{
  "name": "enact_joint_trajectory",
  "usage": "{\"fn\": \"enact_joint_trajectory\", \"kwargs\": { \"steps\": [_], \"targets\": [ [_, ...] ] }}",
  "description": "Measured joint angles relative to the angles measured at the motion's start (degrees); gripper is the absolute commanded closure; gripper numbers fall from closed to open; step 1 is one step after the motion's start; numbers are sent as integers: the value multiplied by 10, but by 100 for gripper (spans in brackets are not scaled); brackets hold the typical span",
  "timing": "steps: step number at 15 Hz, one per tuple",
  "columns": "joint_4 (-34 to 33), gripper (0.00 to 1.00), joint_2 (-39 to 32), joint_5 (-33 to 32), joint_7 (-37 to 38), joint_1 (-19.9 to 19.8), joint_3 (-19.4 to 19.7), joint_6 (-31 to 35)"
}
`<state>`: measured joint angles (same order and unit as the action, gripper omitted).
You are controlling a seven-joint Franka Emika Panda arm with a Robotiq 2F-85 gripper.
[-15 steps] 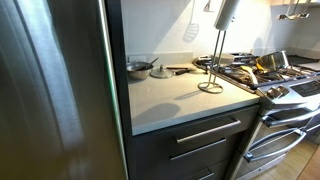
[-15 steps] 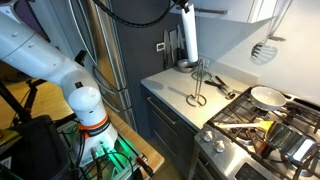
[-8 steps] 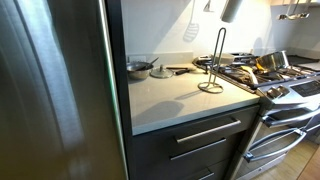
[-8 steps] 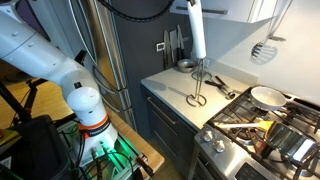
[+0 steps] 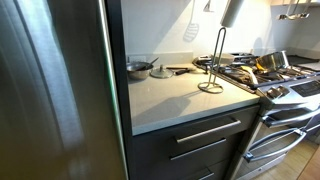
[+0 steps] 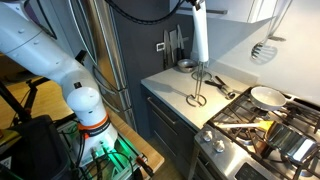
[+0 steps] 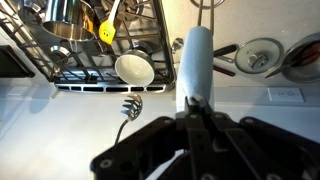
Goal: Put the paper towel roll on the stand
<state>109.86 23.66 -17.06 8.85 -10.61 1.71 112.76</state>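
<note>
Next, my gripper needs to carry the paper towel roll (image 6: 198, 35) slightly down over the stand's rod.
The paper towel roll (image 6: 198, 35) is a slim white cylinder held upright in the air, above the stand. In an exterior view only its lower end (image 5: 230, 12) shows at the top edge. The stand (image 5: 212, 66) is a thin wire holder with a round ring base on the white counter beside the stove; it also shows in the other exterior view (image 6: 197, 90). My gripper (image 7: 195, 110) is shut on the near end of the roll (image 7: 196, 60), which points away from the camera. The stand's rod is bare.
A stove (image 5: 285, 85) with pans and utensils stands right beside the stand. A steel fridge (image 5: 55, 90) borders the counter. An open pot (image 5: 140, 68) sits at the back. A metal slotted spoon (image 5: 191, 30) hangs on the wall. A white frying pan (image 6: 266, 97) is on the stove.
The roll has moved sideways and slightly up, and is still roughly above the stand. The stand has not moved.
</note>
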Motion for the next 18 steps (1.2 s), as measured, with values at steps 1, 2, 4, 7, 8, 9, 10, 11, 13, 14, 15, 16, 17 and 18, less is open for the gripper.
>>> {"fn": "enact_joint_trajectory", "kwargs": {
  "steps": [1, 2, 4, 7, 8, 9, 10, 11, 13, 14, 15, 16, 17, 18],
  "targets": [
    [-4, 99, -4, 1, 0, 0, 1, 0],
    [-7, 99, -8, 1, 0, 0, 3, 0],
    [-13, 99, -15, 3, -1, 2, 6, 0],
    [-20, 99, -25, 8, -2, 2, 12, 0],
    [-20, 99, -28, 11, -3, 2, 14, 0],
    [-21, 99, -30, 14, -4, 2, 16, 0],
    [-22, 99, -32, 18, -5, 2, 18, 0],
    [-23, 99, -33, 21, -7, 2, 19, 0],
    [-28, 99, -36, 28, -10, 2, 22, 0],
    [-30, 99, -38, 31, -11, 2, 23, 0],
    [-32, 99, -40, 34, -12, 2, 23, 0],
    [-33, 99, -42, 37, -13, 2, 24, 0],
    [-33, 99, -44, 41, -14, 2, 25, 0],
    [-33, 99, -47, 45, -16, 2, 27, 0]
  ]
}}
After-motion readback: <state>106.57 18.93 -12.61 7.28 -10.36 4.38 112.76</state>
